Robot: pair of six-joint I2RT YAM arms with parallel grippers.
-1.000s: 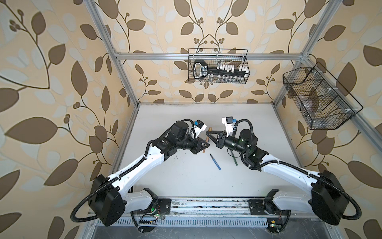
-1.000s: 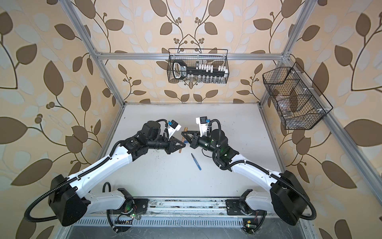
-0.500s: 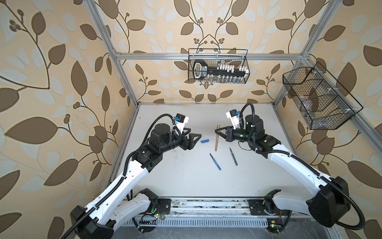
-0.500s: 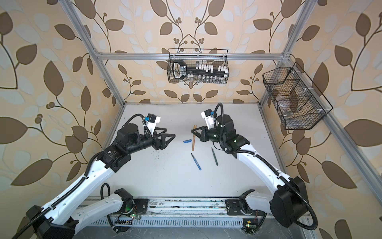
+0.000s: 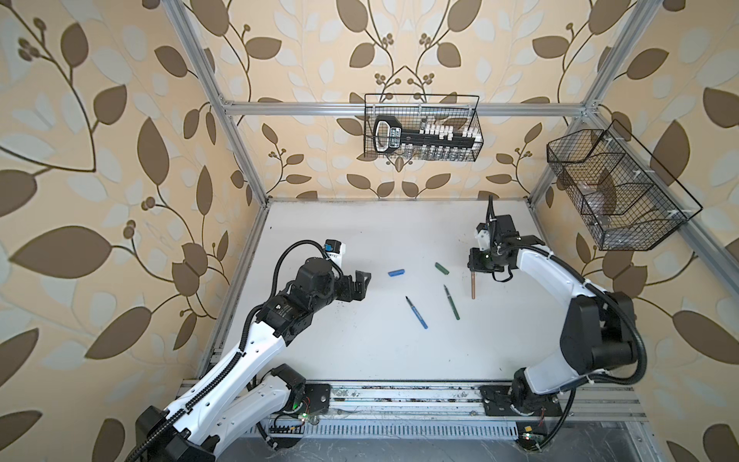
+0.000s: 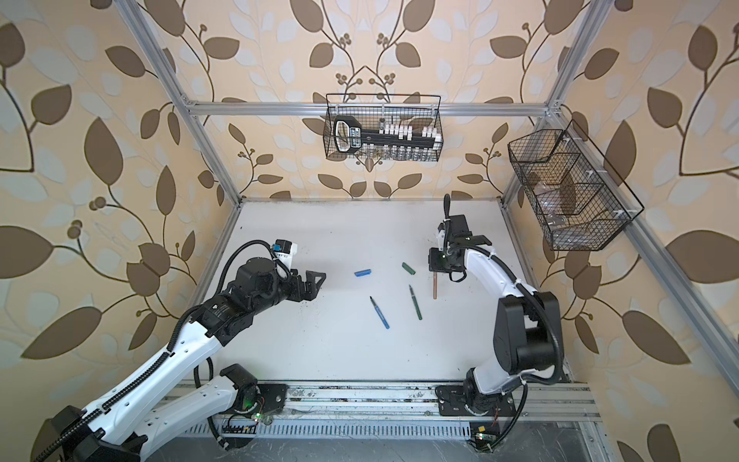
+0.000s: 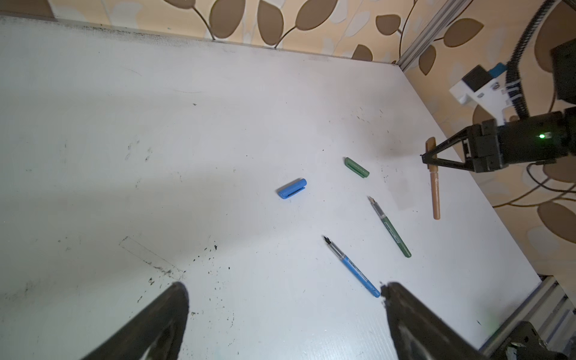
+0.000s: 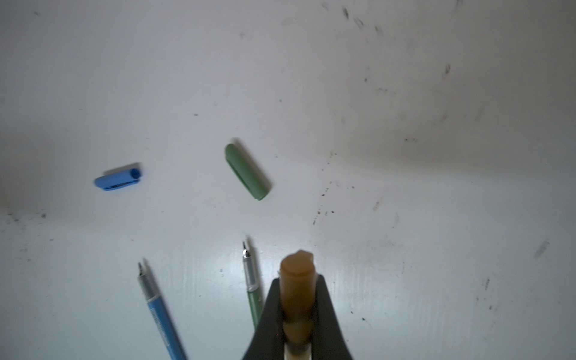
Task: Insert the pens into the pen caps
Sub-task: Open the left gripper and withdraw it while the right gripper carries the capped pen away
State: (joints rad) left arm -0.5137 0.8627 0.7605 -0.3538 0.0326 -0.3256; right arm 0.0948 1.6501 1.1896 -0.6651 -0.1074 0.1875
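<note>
The tan-brown pen already has its cap on, so the robot's right gripper should next move down to the bare tabletop below it beside the green pen and release the tan-brown pen.
My right gripper (image 5: 473,273) (image 8: 297,280) is shut on the tan-brown pen (image 5: 473,287) (image 7: 435,199) near its capped end. The tan cap (image 8: 295,268) sticks out past the fingertips and the barrel hangs toward the table. On the table lie the blue cap (image 5: 396,273) (image 6: 362,273), the green cap (image 5: 442,268) (image 6: 408,268), the uncapped blue pen (image 5: 416,312) (image 7: 352,266) and the uncapped green pen (image 5: 451,302) (image 7: 391,227). My left gripper (image 5: 362,282) (image 7: 283,290) stands open and empty, left of the blue cap.
A wire basket (image 5: 422,128) with tools hangs on the back wall and another wire basket (image 5: 616,192) on the right wall. Metal frame posts edge the white table (image 5: 360,352). Dark specks mark its surface.
The two grippers, which met at the middle, have drawn apart. My left gripper opened and pulled back left. My right gripper carried the tan-brown pen to the right.
</note>
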